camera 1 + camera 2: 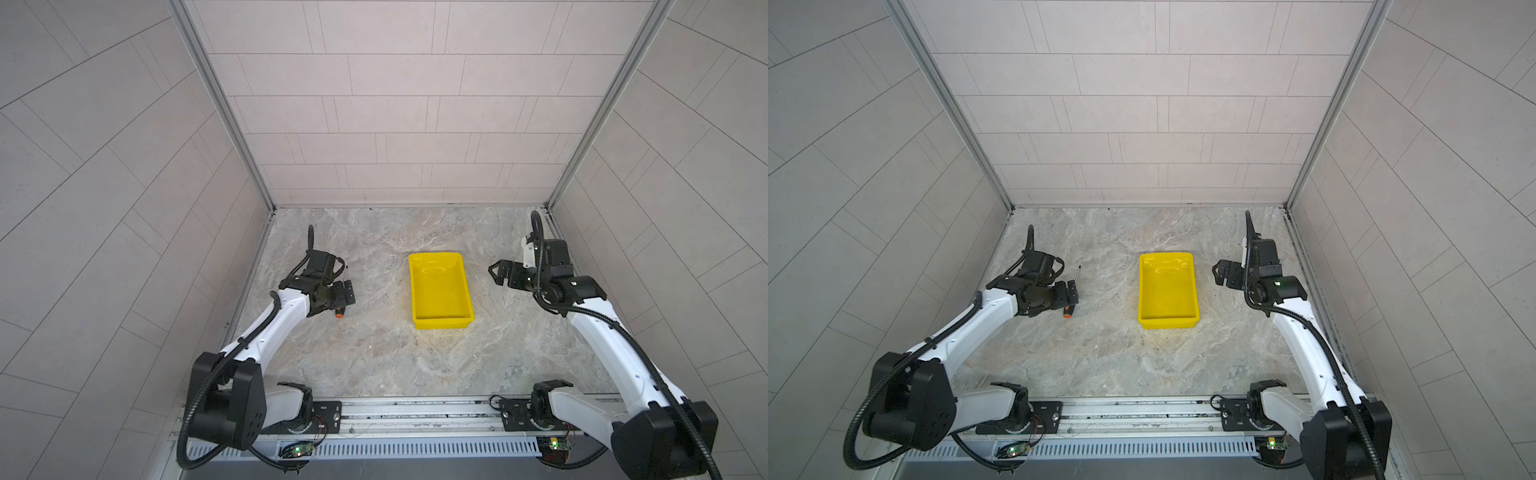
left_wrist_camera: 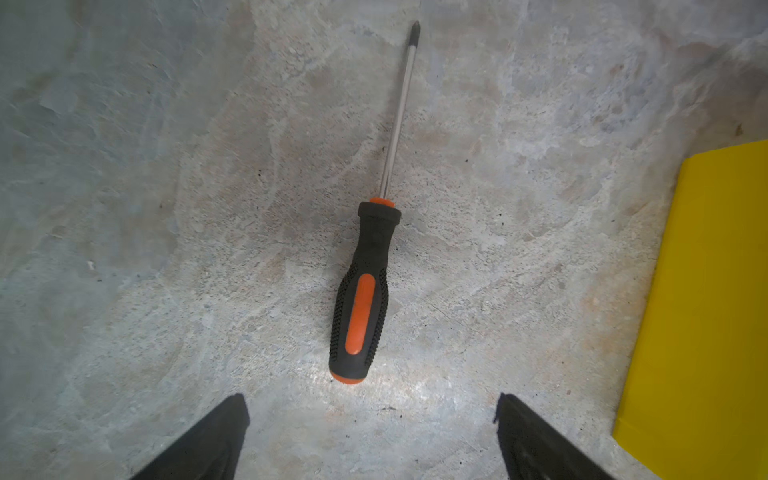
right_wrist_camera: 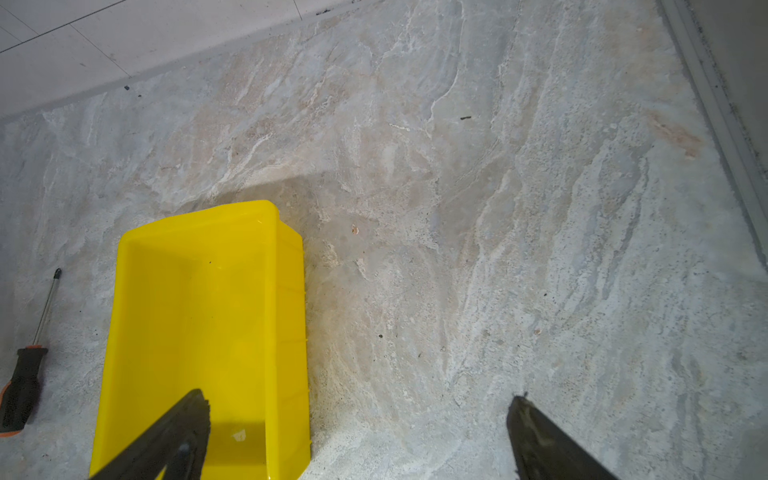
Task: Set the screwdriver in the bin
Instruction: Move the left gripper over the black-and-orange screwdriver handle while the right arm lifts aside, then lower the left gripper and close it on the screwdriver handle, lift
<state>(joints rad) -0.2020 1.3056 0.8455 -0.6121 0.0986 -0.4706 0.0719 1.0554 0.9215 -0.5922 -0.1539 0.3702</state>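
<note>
My left gripper lowers its open fingers around the screwdriver's orange-striped middle (image 1: 1069, 308) (image 2: 360, 313) next, as the handle lies below it and bare stone leaves room on both sides.
The screwdriver (image 2: 361, 307) lies flat on the stone tabletop, black-and-orange handle toward my left gripper (image 2: 370, 401), thin shaft pointing away. That gripper is open and empty; the handle's orange butt sits just beyond the gap between the fingertips. In both top views the left gripper (image 1: 347, 293) (image 1: 1071, 291) hangs over the handle, so only the orange butt (image 1: 339, 316) and the shaft show. The yellow bin (image 1: 440, 291) (image 1: 1168, 291) stands empty at mid-table, right of the screwdriver (image 1: 1067, 313). My right gripper (image 1: 496, 272) (image 3: 358, 398) is open beside the bin (image 3: 199, 316).
Tiled walls close in the table at the back (image 1: 407, 124) and both sides. A metal rail (image 1: 415, 411) carrying the arm bases runs along the front edge. Bare stone surface lies between the screwdriver and the bin.
</note>
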